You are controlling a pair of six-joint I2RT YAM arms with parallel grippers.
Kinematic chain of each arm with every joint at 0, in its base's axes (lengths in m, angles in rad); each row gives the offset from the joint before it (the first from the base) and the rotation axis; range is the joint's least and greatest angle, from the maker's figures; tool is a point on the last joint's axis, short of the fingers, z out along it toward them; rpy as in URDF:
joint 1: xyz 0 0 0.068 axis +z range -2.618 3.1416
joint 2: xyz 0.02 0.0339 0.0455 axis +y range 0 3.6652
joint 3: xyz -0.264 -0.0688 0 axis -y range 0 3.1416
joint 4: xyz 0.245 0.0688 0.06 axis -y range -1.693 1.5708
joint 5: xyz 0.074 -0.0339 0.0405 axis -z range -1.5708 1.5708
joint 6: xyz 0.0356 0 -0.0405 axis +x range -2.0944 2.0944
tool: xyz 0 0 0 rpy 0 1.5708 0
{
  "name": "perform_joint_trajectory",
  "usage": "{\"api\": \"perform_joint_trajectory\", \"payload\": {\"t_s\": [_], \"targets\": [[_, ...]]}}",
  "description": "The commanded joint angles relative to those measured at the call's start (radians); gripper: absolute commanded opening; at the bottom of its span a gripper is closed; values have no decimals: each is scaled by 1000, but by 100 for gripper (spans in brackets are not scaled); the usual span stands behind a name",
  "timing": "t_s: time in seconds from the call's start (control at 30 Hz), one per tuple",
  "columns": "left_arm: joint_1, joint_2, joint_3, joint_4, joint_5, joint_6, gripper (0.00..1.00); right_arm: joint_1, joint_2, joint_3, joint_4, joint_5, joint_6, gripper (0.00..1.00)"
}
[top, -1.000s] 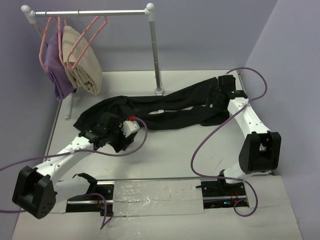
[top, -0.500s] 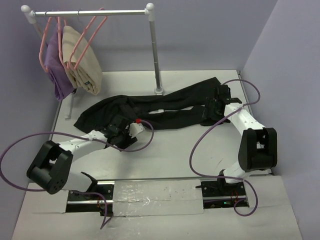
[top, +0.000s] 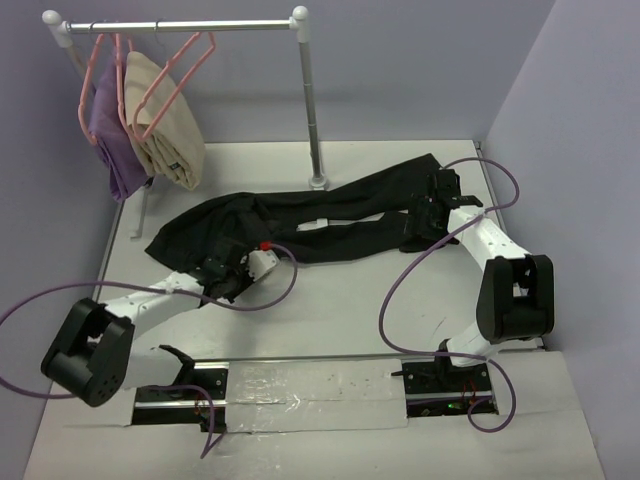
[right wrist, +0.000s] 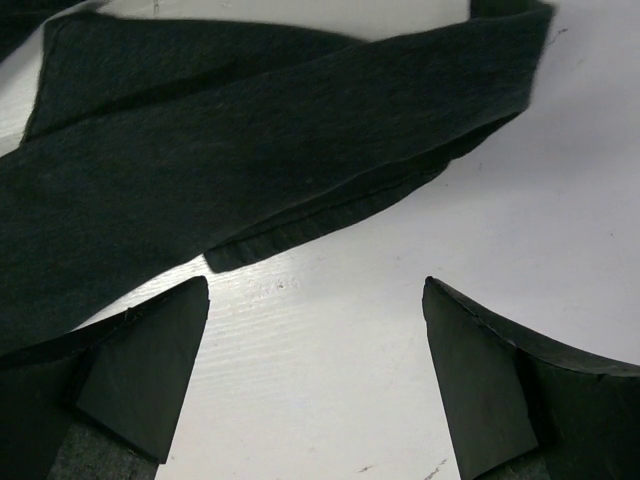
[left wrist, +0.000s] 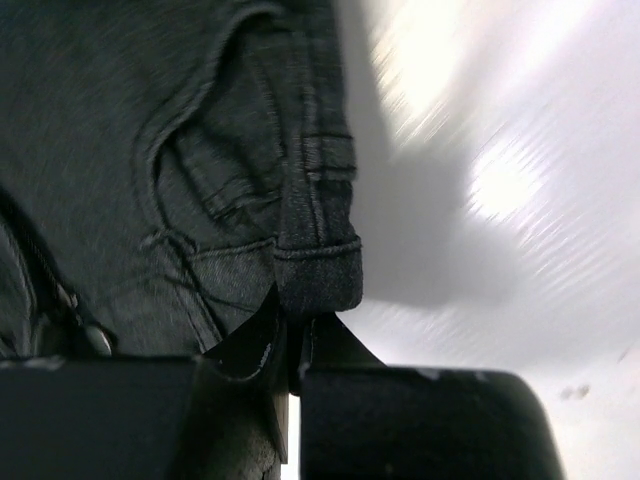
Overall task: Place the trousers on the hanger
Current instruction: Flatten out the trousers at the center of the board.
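Note:
My right gripper goes down onto the hem of the near leg next.
The black trousers [top: 330, 215] lie spread across the table, waist at the left and leg ends at the right. My left gripper [top: 222, 264] is shut on the waistband edge; in the left wrist view the jaws [left wrist: 293, 325] pinch a fold of the dark cloth [left wrist: 200, 150]. My right gripper [top: 420, 222] stands open at the leg ends. In the right wrist view its fingers [right wrist: 315, 290] hover over bare table just short of the hems [right wrist: 250, 150], holding nothing. An empty pink hanger [top: 178, 75] hangs on the rail at the back left.
A metal rail on a steel post [top: 312, 110] stands at the back. A purple garment [top: 108, 135] and a beige one [top: 165, 130] hang from it on pink hangers. Purple cables loop beside both arms. Walls close off the right and back.
My left gripper has gone from open to shut on the trousers' waistband and its arm has shifted. My right gripper moved in towards the leg ends and then stayed still, open.

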Motion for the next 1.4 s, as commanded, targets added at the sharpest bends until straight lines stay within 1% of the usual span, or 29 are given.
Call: {"api": "perform_joint_trajectory", "payload": {"t_s": [0.0,0.07,0.1,0.17,0.2,0.27,0.37,0.43,0.53,0.63,0.7,0.73,0.8,0.93,1.03,1.13,1.27,1.3,1.37], "targets": [[114,-127,-37,-40,-10,-1,0,6,-24,13,31,11,-5,94],[192,-195,-42,-71,-15,20,0,5,-21,25,31,3,-5,93],[277,-265,-43,-92,-12,40,0,5,-16,33,31,1,-4,93],[356,-339,-48,-118,0,66,0,6,-11,41,31,-8,-2,93],[413,-396,-52,-135,10,80,0,6,-5,44,28,-12,-1,93],[458,-448,-78,-172,37,118,0,12,4,57,15,-25,2,93],[464,-520,-106,-169,53,137,0,34,9,82,-6,-22,13,93],[464,-527,-108,-145,65,128,0,45,6,87,-8,-25,24,93],[464,-508,-94,-108,68,111,0,45,1,96,-26,-22,35,93],[464,-464,-77,-102,83,105,0,45,-37,79,-34,-34,32,94],[456,-447,-89,-85,76,111,0,39,-77,61,-45,-16,35,96],[455,-439,-100,-73,13,115,0,31,-100,61,-64,28,38,96],[455,-438,-137,-27,-33,131,0,23,-119,64,-84,64,47,97],[458,-435,-143,-53,-81,141,0,17,-162,2,-74,84,74,100],[459,-438,-152,-37,-119,149,0,-17,-119,-47,-10,49,99,100],[462,-453,-155,-53,-154,146,0,-38,-48,-30,23,-23,116,100],[472,-462,-149,-76,-125,145,0,3,33,-1,87,-81,134,99],[478,-462,-148,-82,-112,145,0,8,89,7,110,-91,136,99],[484,-465,-137,-88,-105,143,0,8,153,40,124,-103,146,98]]}}
